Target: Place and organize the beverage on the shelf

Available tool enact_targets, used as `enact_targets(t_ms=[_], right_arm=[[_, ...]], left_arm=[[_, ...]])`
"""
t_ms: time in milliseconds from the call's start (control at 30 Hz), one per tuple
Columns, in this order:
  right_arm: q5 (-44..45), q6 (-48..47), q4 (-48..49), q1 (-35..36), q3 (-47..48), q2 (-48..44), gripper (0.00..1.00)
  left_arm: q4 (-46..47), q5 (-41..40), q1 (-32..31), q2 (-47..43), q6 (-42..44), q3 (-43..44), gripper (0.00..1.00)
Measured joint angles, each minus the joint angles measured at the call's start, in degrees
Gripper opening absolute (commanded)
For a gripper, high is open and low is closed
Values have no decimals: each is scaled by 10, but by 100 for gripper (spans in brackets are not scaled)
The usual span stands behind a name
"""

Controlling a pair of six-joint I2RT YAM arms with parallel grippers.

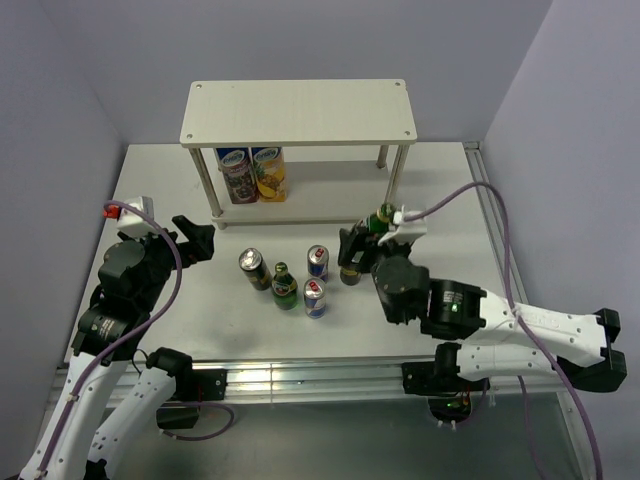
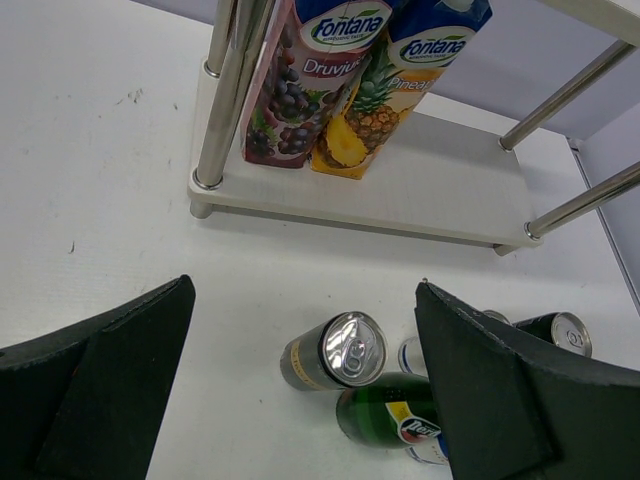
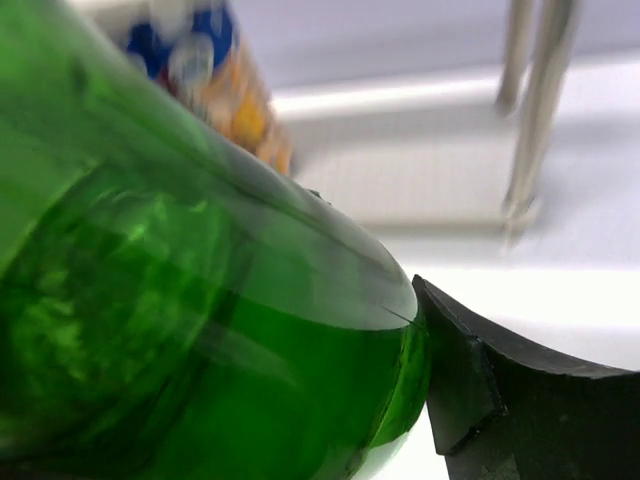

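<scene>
My right gripper will next rise outward, lower the bottle onto the upper board's empty end [image 1: 375, 115] over the shelf's nearest legs and let go, as that end is above and outward.
The shelf [image 1: 300, 110] stands at the back of the table, its lower board [image 2: 440, 190] showing in the left wrist view. My right gripper [image 1: 362, 243] is shut on a green bottle [image 1: 379, 220] in front of the shelf's right legs. That bottle [image 3: 200, 330] fills the right wrist view, with one black finger [image 3: 490, 390] pressed on its side. On the table stand a dark can [image 1: 253, 268], a second green bottle [image 1: 284, 288], two blue-and-silver cans [image 1: 317, 262] [image 1: 314, 298] and another dark can [image 1: 350, 273]. My left gripper [image 1: 195, 240] is open, left of the group; a dark can [image 2: 335, 352] and the bottle [image 2: 390, 415] lie ahead of it.
Two Fontana juice cartons [image 1: 250, 173] stand on the left of the lower board [image 1: 300, 205]. The shelf's metal legs [image 2: 225, 100] rise near the cartons. A cable [image 1: 470, 195] loops over the right side of the table. Walls close in on the left, back and right.
</scene>
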Motion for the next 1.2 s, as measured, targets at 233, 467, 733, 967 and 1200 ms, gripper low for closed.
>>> enact_targets(t_ms=[233, 467, 733, 967, 1200], right_arm=[[-64, -192, 59, -144, 183, 99, 0], [-148, -258, 60, -263, 363, 233, 0], [-218, -264, 25, -377, 502, 371, 0], [-252, -258, -5, -424, 589, 480, 0], [-259, -235, -4, -442, 585, 502, 0]], left_arm=[[0, 2, 0, 0, 0, 0, 99], [0, 3, 0, 2, 0, 0, 99], [-1, 14, 0, 9, 0, 0, 99], [0, 21, 0, 11, 0, 0, 99], [0, 28, 0, 19, 0, 0, 99]])
